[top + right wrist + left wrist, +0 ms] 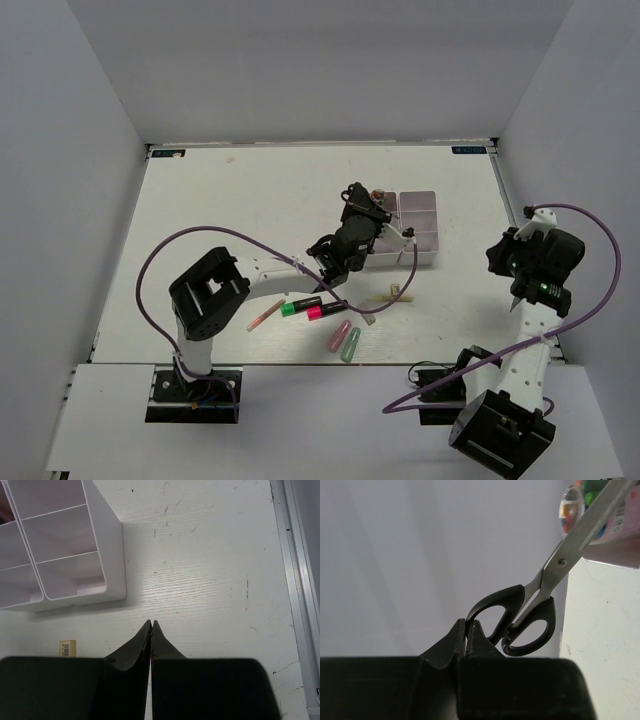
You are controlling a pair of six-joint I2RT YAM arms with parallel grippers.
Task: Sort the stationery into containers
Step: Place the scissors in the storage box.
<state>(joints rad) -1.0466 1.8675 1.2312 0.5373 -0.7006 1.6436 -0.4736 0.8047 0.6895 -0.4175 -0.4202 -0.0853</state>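
Observation:
My left gripper is above the empty middle section (391, 221) and next needs to go down to release the scissors into it, because the far section of the containers already holds coloured bits.
My left gripper (363, 204) is raised over the left end of the white divided containers (418, 226). In the left wrist view it (468, 623) is shut on one handle ring of the black-handled scissors (540, 611), whose blades point up toward a container (615, 545) holding coloured bits. My right gripper (516, 293) is shut and empty, low over bare table right of the containers (107, 530); it shows in the right wrist view (151, 623). On the table lie a pink pen (265, 316), two black highlighters (312, 309), a pink eraser (338, 335), a green eraser (350, 344) and a yellow pen (386, 298).
White walls enclose the table on three sides. The table's right edge rail (300, 580) runs close to my right gripper. A small pale piece with a barcode label (67, 648) lies just in front of the containers.

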